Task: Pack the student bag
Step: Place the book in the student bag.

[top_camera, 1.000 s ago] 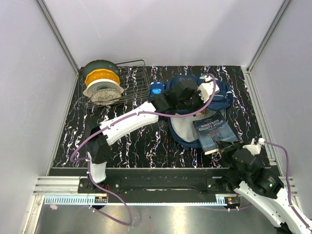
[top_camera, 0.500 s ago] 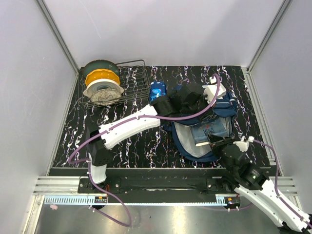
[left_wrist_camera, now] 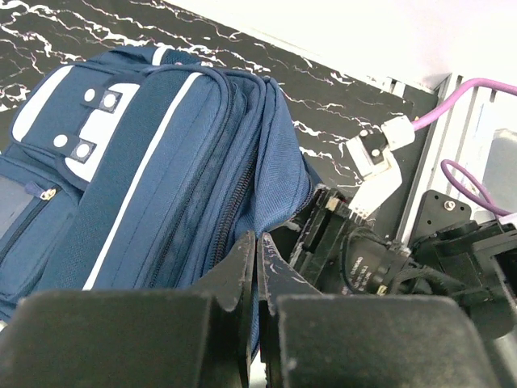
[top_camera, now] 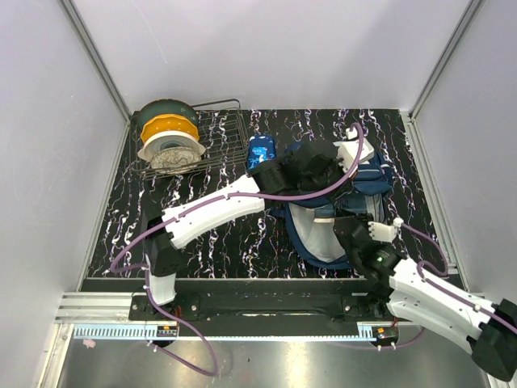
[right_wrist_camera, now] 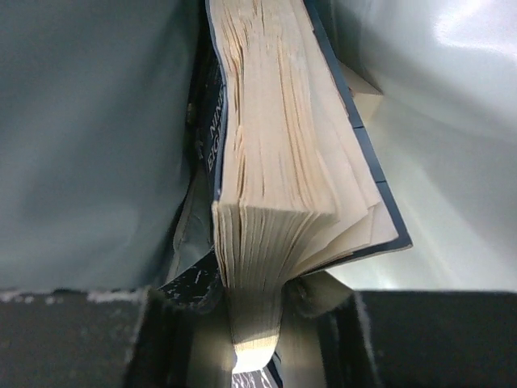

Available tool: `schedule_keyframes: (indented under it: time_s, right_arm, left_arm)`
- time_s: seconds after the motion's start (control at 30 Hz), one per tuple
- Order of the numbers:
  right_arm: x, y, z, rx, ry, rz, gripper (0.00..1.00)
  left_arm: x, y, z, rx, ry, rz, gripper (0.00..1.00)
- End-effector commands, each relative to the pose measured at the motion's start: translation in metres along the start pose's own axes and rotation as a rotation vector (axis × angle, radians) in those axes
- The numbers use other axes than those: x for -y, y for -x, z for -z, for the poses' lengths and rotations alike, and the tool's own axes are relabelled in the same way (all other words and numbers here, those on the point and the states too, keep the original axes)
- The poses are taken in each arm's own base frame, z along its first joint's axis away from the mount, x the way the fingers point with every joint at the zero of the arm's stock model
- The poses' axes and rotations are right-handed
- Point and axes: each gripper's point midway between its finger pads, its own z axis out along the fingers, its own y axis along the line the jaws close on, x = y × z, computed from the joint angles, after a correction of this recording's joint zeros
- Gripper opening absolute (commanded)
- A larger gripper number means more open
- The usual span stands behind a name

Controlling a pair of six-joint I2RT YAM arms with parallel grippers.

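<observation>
My left gripper holds the edge of the bag's opening up. My right gripper needs to push outward, deeper into the bag's opening, and then release the dark-covered paperback book there.
The navy student bag point(top_camera: 367, 179) with white stripes lies at the right middle of the table, its mouth open toward me and its light grey lining point(top_camera: 311, 228) showing. My left gripper point(top_camera: 323, 166) is shut on the blue fabric at the bag's opening edge point(left_wrist_camera: 279, 174) and holds it up. My right gripper point(top_camera: 349, 230) is shut on a dark-covered paperback book point(right_wrist_camera: 287, 145) and sits inside the bag's mouth, with grey lining point(right_wrist_camera: 89, 137) on both sides. The book is hidden in the top view.
A small glossy blue pencil case point(top_camera: 260, 149) lies left of the bag. A wire rack point(top_camera: 216, 137) at the back left holds plates and bowls point(top_camera: 167, 133). White walls and rails enclose the table.
My right gripper moved forward and left with the book, from outside the bag into its open mouth, so the cover is no longer seen from above. My left gripper lifted the opening edge.
</observation>
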Motion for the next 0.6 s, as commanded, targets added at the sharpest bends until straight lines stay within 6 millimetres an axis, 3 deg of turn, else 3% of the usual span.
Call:
schedule_keyframes:
  time_s: [0.0, 0.1, 0.13, 0.23, 0.37, 0.5, 0.53, 0.57]
  right_arm:
    - [-0.056, 0.015, -0.007, 0.129, 0.105, -0.078, 0.26]
    - [-0.052, 0.008, -0.021, 0.112, 0.061, -0.036, 0.2]
    - [-0.06, 0.004, -0.024, 0.091, 0.08, -0.044, 0.19]
    - [-0.056, -0.013, -0.043, 0.022, 0.067, 0.009, 0.21]
    - [-0.052, -0.019, -0.056, -0.034, 0.06, 0.041, 0.22]
    - [-0.046, -0.031, -0.057, -0.134, 0.057, 0.078, 0.42]
    - [-0.047, -0.032, -0.055, -0.147, 0.069, 0.074, 0.53]
    - [-0.04, -0.033, -0.053, -0.162, 0.064, 0.081, 0.59]
  left_arm:
    - [0.025, 0.095, 0.063, 0.301, -0.075, -0.037, 0.0]
    - [0.031, 0.097, 0.068, 0.317, -0.101, -0.02, 0.0]
    - [0.031, 0.096, 0.069, 0.314, -0.103, -0.017, 0.0]
    - [0.032, 0.096, 0.071, 0.314, -0.113, -0.018, 0.0]
    - [0.027, 0.097, 0.075, 0.315, -0.1, -0.015, 0.0]
    - [0.016, 0.093, 0.073, 0.32, -0.063, 0.006, 0.0]
    - [0.01, 0.091, 0.071, 0.319, -0.049, 0.022, 0.0]
    - [0.008, 0.087, 0.069, 0.31, -0.042, 0.028, 0.0]
